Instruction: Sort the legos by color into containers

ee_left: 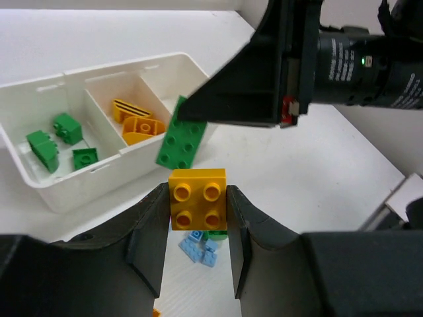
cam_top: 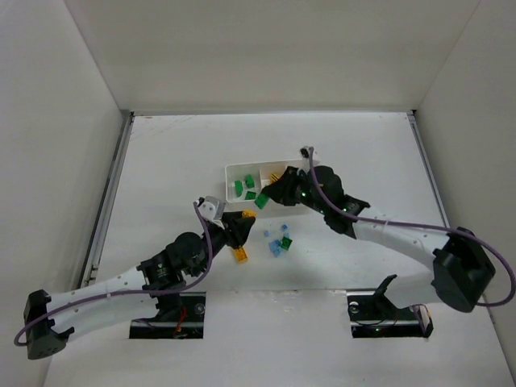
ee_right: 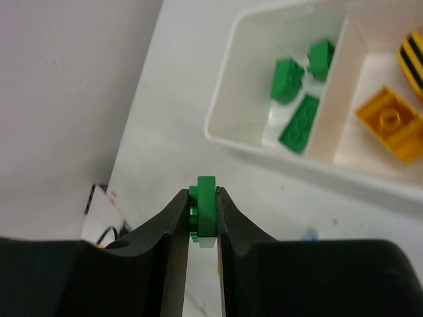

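Observation:
The tray's middle section [ee_left: 135, 113] lies outward and already holds yellow pieces. My left gripper needs to carry the yellow-orange brick [ee_left: 197, 197] outward over it next and let go of the brick inside.
My left gripper [ee_left: 197, 201] is shut on a yellow-orange brick [ee_left: 197, 197], held above the table just in front of the white tray [ee_left: 99, 188]. In the top view the left gripper [cam_top: 239, 222] is left of the loose bricks. My right gripper [ee_right: 202, 201] is shut on a green brick [ee_right: 206, 211], on edge, near the tray's front wall [ee_right: 228, 132]; it also shows in the top view [cam_top: 262, 201]. The tray's left compartment holds three green bricks [ee_right: 297, 99], the middle one yellow pieces [ee_right: 390, 122]. The third compartment is partly hidden under the right arm.
Loose pale blue bricks [cam_top: 278, 243] and one green brick [cam_top: 288, 243] lie on the table in front of the tray. An orange brick [cam_top: 240, 256] lies below the left gripper. White walls enclose the table on three sides.

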`<state>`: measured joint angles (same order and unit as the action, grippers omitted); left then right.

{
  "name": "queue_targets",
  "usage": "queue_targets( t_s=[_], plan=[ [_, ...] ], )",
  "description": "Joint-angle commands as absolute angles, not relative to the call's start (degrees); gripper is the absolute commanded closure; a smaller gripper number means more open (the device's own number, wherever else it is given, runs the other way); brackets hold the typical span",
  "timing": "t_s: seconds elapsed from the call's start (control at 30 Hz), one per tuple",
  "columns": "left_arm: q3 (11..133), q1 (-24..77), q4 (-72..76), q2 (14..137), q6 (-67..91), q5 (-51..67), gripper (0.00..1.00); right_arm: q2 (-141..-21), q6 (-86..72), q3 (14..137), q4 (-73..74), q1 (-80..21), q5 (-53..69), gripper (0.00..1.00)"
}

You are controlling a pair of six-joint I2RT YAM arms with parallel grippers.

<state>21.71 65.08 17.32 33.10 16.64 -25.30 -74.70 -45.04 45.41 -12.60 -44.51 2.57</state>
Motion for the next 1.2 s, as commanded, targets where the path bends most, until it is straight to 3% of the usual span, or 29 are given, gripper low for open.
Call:
queue_targets(
  t_s=[0.0,0.2,0.43,0.57,0.73,0.93,1.17],
  plan=[
    [21.2,64.3,18.8,32.3,17.4,-29.7,0.9,-82.1,-39.7,54.6,-15.5,-44.0,-1.5,0.79],
    [22.4,63.6,18.5,34.1,17.7,-30.2,0.9,-97.4,-36.7,68.6,-10.8,-44.0,-3.5,0.78],
    [25.3,61.9,19.1,38.6,17.4,-29.8,0.89,-99.8,-36.7,72.3,-9.9,-44.2,-5.7,0.46],
    [27.4,61.2,20.0,42.3,17.1,-29.2,0.89,-94.9,-36.4,68.8,-10.1,-42.4,-6.2,0.4],
    [31.5,59.3,22.5,50.1,16.9,-26.9,0.88,-84.1,-37.2,57.2,-13.0,-38.5,-7.0,0.44],
    [39.4,55.2,26.6,64.7,16.6,-25.5,0.86,-68.8,-38.9,40.1,-14.2,-36.0,-8.0,0.7],
    [51.8,48.8,26.5,83.6,16.3,-22.3,0.84,-55.9,-39.1,29.5,-10.2,-36.7,-9.0,0.71]
  ],
)
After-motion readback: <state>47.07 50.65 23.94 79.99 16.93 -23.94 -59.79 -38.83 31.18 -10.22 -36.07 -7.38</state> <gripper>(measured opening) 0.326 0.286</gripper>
